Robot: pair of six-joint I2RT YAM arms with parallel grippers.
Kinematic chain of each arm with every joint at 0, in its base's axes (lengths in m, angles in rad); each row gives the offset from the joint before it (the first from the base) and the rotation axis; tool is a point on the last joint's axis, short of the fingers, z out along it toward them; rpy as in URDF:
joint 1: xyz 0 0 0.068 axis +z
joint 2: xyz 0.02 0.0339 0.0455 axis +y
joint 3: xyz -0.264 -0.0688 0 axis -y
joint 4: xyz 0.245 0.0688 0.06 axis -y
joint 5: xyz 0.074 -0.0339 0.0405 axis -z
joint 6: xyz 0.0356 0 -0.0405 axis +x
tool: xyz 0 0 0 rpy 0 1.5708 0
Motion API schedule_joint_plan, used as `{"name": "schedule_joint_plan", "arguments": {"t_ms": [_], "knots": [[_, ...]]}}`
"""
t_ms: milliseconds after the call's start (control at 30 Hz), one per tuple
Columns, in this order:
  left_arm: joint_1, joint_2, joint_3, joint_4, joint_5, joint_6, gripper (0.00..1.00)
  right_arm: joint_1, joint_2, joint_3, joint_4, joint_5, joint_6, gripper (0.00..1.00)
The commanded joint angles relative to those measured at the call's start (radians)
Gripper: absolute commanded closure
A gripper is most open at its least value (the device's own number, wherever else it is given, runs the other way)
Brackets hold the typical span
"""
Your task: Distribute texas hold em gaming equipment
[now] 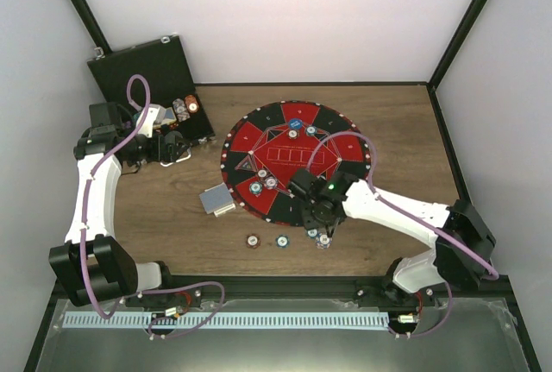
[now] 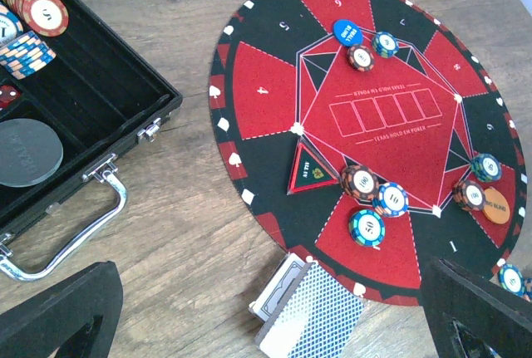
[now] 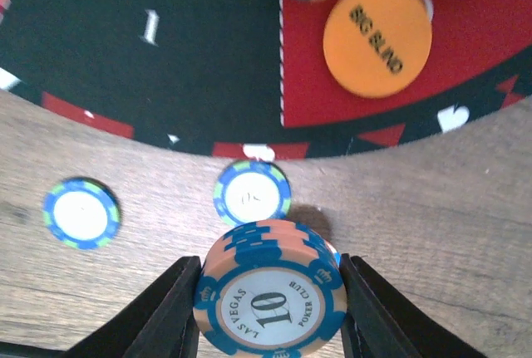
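My right gripper carries the blue-and-peach stack outward across the mat next and lowers to release it there. Such chips are missing on the dark triangle by the blue disc [image 1: 279, 131].
My right gripper [image 3: 272, 316] is shut on a short stack of blue-and-peach "10" poker chips [image 3: 270, 291], held just above the wood by the mat's near edge; in the top view it is at the mat's front rim [image 1: 323, 234]. A teal-edged chip [image 3: 253, 194] lies just beyond the stack and another [image 3: 81, 212] to its left. The orange "Big Blind" disc [image 3: 377, 37] lies on the mat. My left gripper [image 2: 270, 300] is open and empty, high above the grey-blue-backed card deck [image 2: 320, 316], near the case in the top view [image 1: 175, 145]. A blue disc [image 2: 343, 31] and several chips [image 2: 360, 181] lie on the mat.
The round red-and-black mat [image 1: 297, 165] fills the table's middle. The open black case [image 1: 142, 70] stands at the back left, with chip rows [image 2: 33, 5] in its tray. A few loose chips [image 1: 252, 240] lie on the wood in front of the mat. The deck [image 1: 216, 200] lies at the mat's left edge.
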Motion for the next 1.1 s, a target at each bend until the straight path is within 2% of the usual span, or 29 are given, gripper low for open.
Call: {"name": "schedule_joint_plan", "arguments": {"t_ms": [0, 200, 400, 633, 700, 867, 1067], "knots": [[0.005, -0.017, 0.019, -0.013, 0.013, 0.019, 0.0, -0.022, 0.031, 0.132, -0.047, 0.076, -0.059, 0.62], [0.005, -0.017, 0.021, -0.018, 0.018, 0.016, 0.0, -0.149, 0.17, 0.364, 0.032, 0.095, -0.208, 0.62], [0.005, -0.021, 0.025, -0.026, 0.017, 0.012, 0.0, -0.248, 0.501, 0.73, 0.094, 0.073, -0.333, 0.63], [0.005, -0.019, 0.025, -0.027, 0.024, 0.005, 0.0, -0.29, 0.941, 1.294, 0.006, 0.067, -0.414, 0.64], [0.004, -0.016, 0.023, -0.025, 0.026, 0.005, 0.0, -0.303, 1.039, 1.395, -0.003, 0.06, -0.423, 0.64], [0.005, -0.008, 0.022, -0.023, 0.021, 0.009, 0.0, -0.338, 1.121, 1.387, 0.074, 0.043, -0.427, 0.64], [0.006, -0.008, 0.024, -0.029, 0.008, 0.017, 0.0, -0.345, 1.165, 1.385, 0.12, 0.095, -0.459, 0.64]]}}
